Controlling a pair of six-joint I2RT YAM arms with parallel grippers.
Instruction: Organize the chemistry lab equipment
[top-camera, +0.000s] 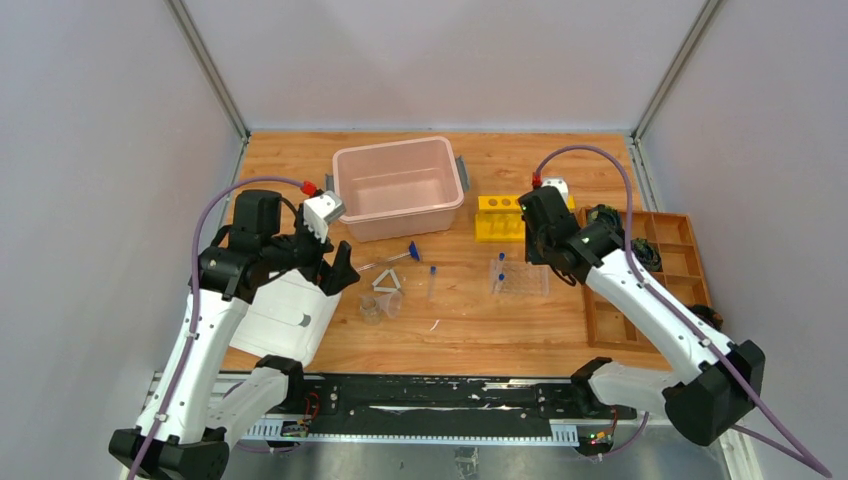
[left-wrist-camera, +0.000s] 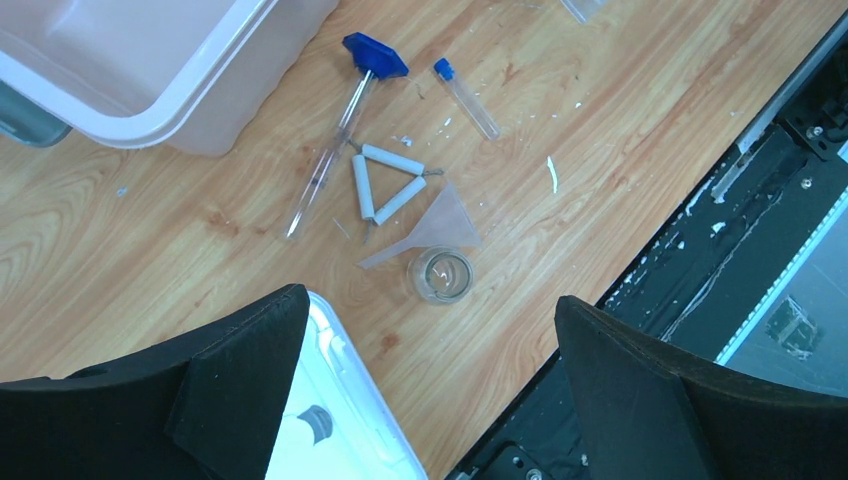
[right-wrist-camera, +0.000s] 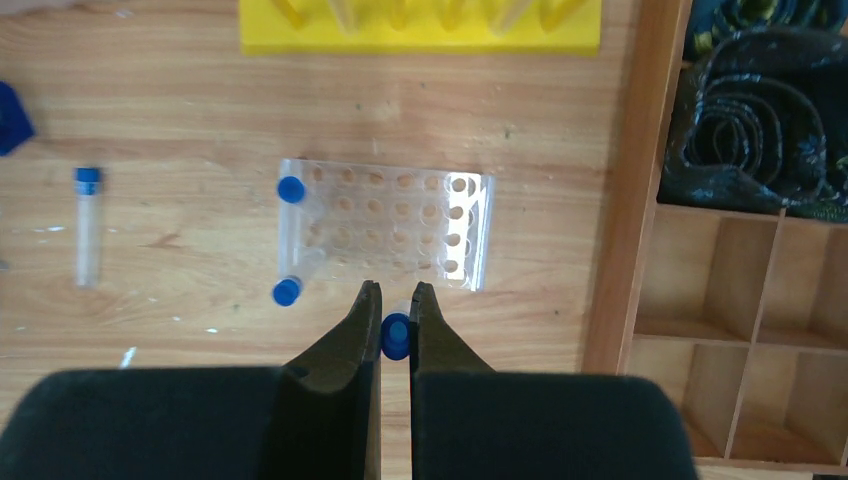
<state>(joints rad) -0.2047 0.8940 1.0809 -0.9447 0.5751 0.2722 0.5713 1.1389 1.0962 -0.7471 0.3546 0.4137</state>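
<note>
The holes in the middle of the clear rack (top-camera: 522, 280) stand empty. I should next lower the upright blue-capped tube in my right gripper into one of them.
My right gripper (right-wrist-camera: 394, 292) is shut on a blue-capped tube (right-wrist-camera: 395, 336), held upright just in front of the clear tube rack (right-wrist-camera: 400, 232). Two more blue-capped tubes (right-wrist-camera: 288, 291) stand at the rack's left end. Another tube (left-wrist-camera: 465, 97) lies loose on the table. My left gripper (left-wrist-camera: 430, 298) is open and empty above a small clear cup (left-wrist-camera: 440, 276). A clear funnel (left-wrist-camera: 440, 225), the white triangle (left-wrist-camera: 385, 185) and the blue-tipped rod (left-wrist-camera: 335, 150) lie just beyond it. In the top view the right gripper (top-camera: 543, 252) hovers at the rack (top-camera: 522, 280).
A pink bin (top-camera: 400, 185) stands at the back centre, a yellow rack (top-camera: 500, 218) to its right. A wooden compartment tray (top-camera: 650, 290) with black coiled items (right-wrist-camera: 750, 110) is at the right. A white lid (top-camera: 285, 320) lies under my left arm.
</note>
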